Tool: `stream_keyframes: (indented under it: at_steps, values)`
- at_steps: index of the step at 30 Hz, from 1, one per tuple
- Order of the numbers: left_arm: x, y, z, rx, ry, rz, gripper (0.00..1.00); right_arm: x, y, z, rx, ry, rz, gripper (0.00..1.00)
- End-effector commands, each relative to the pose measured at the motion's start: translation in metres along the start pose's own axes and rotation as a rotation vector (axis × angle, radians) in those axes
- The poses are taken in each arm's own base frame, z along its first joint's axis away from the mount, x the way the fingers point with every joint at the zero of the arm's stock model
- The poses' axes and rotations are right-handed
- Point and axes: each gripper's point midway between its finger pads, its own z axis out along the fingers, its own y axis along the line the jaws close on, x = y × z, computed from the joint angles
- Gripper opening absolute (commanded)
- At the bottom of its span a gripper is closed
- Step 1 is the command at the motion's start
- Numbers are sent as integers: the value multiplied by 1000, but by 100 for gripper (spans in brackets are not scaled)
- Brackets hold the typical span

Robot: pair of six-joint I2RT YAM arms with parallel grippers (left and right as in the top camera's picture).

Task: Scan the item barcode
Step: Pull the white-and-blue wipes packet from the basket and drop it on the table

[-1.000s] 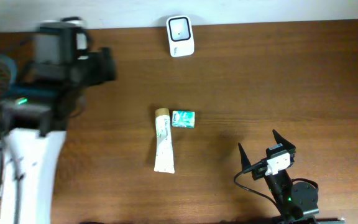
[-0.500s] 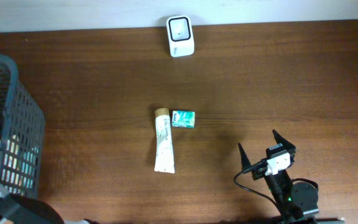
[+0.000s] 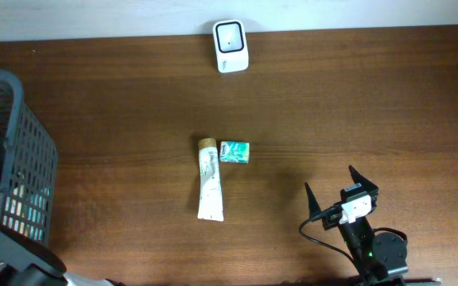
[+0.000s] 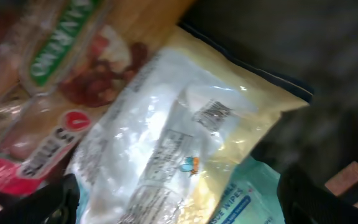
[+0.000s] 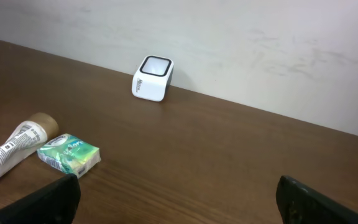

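The clear and yellow packet point(image 4: 185, 143) lies uncovered above the teal wipes pack point(image 4: 244, 196), so I will next lower my open left gripper into the basket onto that packet.
The white barcode scanner point(image 3: 230, 46) point(image 5: 152, 78) stands at the table's far edge. A toothpaste tube point(image 3: 210, 184) point(image 5: 14, 149) and a small green box point(image 3: 234, 152) point(image 5: 69, 154) lie mid-table. My right gripper point(image 3: 330, 179) point(image 5: 178, 211) is open and empty, low at the front right, facing them. My left gripper point(image 4: 179, 211) is open over the basket's contents: a clear and yellow packet point(image 4: 185, 143) with a barcode point(image 4: 213, 113) showing, and a teal wipes pack point(image 4: 244, 196) under it. Nothing sits between its fingers point(image 4: 58, 199).
A grey mesh basket point(image 3: 22, 151) stands at the left edge, holding snack packets point(image 4: 55, 74). Part of the left arm point(image 3: 18, 266) shows at the bottom left corner. A pale wall point(image 5: 260, 37) rises behind the scanner.
The left arm has swung from above the table's back left down to the bottom left corner, uncovering the basket. The right arm and the table items have not moved.
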Motion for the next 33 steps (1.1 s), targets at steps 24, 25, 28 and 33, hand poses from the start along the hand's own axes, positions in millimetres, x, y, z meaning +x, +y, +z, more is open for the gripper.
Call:
stream_keyframes:
  at_steps: [24,25,28,33]
  values:
    - [1,3,23,-12,195,1,0,3,-1,0,8,4,15,99]
    - [-12,8,0,-16,172,-27,0,3,-1,0,8,4,15,99]
    - [-45,9,-57,26,35,-64,0,3,-1,0,8,4,15,99]
    - [-75,13,-165,40,-306,-116,0,3,-1,0,8,4,15,99]
